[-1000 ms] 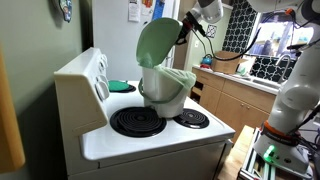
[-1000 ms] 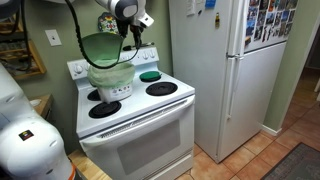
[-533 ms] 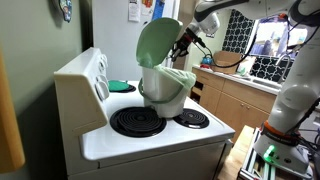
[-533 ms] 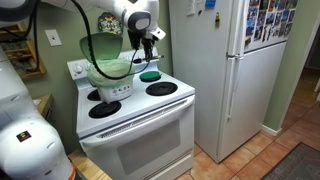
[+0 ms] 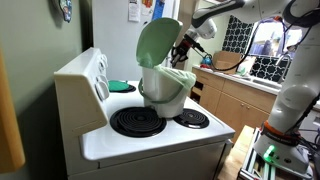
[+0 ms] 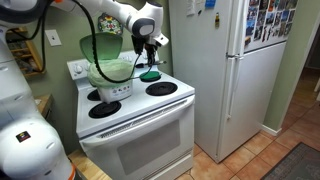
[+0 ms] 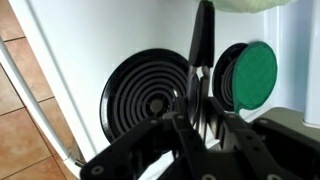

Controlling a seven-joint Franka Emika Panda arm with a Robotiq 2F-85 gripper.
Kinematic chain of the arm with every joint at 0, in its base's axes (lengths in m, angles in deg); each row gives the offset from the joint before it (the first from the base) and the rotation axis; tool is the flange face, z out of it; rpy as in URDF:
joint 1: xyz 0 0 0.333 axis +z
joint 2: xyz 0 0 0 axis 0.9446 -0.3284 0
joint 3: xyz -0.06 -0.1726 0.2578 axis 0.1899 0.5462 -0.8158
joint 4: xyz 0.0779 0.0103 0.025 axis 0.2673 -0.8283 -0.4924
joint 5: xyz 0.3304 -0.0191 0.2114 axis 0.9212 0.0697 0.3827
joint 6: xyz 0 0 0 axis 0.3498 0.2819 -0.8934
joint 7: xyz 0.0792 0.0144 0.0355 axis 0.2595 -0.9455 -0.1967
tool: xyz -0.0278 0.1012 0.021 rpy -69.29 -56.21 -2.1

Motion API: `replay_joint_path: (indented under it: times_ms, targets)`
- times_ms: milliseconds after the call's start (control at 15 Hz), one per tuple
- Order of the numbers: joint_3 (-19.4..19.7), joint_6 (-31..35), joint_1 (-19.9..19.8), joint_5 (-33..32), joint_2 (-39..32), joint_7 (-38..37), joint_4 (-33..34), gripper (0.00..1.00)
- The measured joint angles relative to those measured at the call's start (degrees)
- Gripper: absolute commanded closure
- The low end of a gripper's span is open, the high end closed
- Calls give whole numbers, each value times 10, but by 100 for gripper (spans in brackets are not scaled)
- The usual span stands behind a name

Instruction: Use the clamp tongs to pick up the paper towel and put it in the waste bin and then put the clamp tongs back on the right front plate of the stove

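Observation:
The clamp tongs need to go onto the front coil burner by the fridge (image 7: 150, 100) next, so my gripper needs to go outward from the waste bin, turn and lower them.
My gripper (image 5: 185, 48) (image 6: 150, 45) is shut on black clamp tongs (image 7: 202, 45) and hangs beside the waste bin's rim, above the stove's right side. The tongs point down past the fingers in the wrist view and their tips look empty. The cream waste bin (image 5: 165, 92) (image 6: 112, 86) stands on the white stove (image 5: 150, 147) (image 6: 140, 125) with its pale-green lid (image 5: 155, 42) (image 6: 100, 48) raised. No paper towel shows in any view. A coil burner (image 7: 150, 95) lies under the tongs.
A flat green pot holder (image 7: 255, 72) (image 6: 149, 75) (image 5: 120, 87) sits on a back burner. A white fridge (image 6: 225, 70) stands beside the stove. Wooden cabinets (image 5: 240, 100) and the robot base are behind. Tiled floor (image 7: 25, 110) shows past the stove's front edge.
My gripper with the tongs has come down from above the bin's lid to beside the bin's rim, lower over the stove. The bin and pot holder have not moved.

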Motion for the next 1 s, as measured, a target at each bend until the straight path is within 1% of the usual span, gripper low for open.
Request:
replay_joint_path:
  times_ms: [133, 400, 667, 1000]
  targets:
    - [2, 2, -2, -10, -19, 18, 3, 94]
    - [9, 3, -8, -72, -84, 57, 12, 94]
    - [11, 8, -10, -79, -149, 105, 32, 94]
    - [8, 53, -10, -82, -205, 160, 67, 94]
